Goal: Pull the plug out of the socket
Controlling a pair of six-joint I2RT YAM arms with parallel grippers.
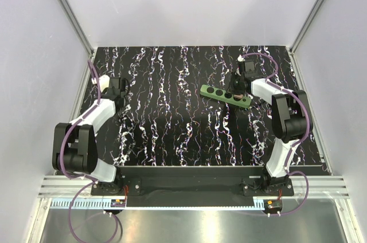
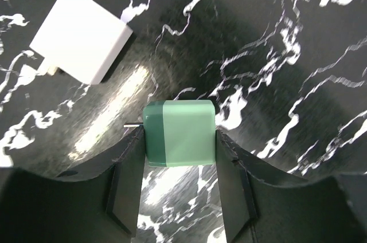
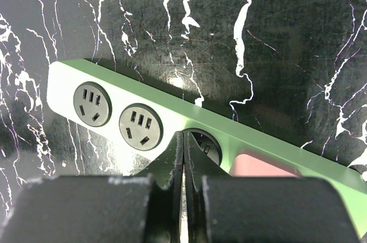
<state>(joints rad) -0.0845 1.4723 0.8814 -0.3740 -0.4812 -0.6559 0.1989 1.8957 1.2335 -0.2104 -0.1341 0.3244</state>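
Note:
I need to lower my left gripper toward the table (image 1: 123, 87) (image 2: 179, 133) beside the white adapter next and open it, since the small green plug is already clear of the power strip.
The green power strip (image 1: 225, 95) lies slanted on the black marbled table at the back right. In the right wrist view two of its round black socket holes (image 3: 140, 126) are free. My right gripper (image 3: 184, 137) is shut and empty, with its tips down on the strip (image 3: 264, 140) at a third hole; from above it (image 1: 238, 85) stands over the strip's right half. My left gripper (image 2: 179, 140) is shut on a small green plug (image 2: 186, 131) with a metal prong pointing left, far from the strip at the table's left (image 1: 117, 95).
A white square adapter (image 2: 80, 34) lies on the table just beyond the left gripper. A pink patch (image 3: 261, 165) shows on the strip beside the right fingers. Grey walls and metal rails enclose the table.

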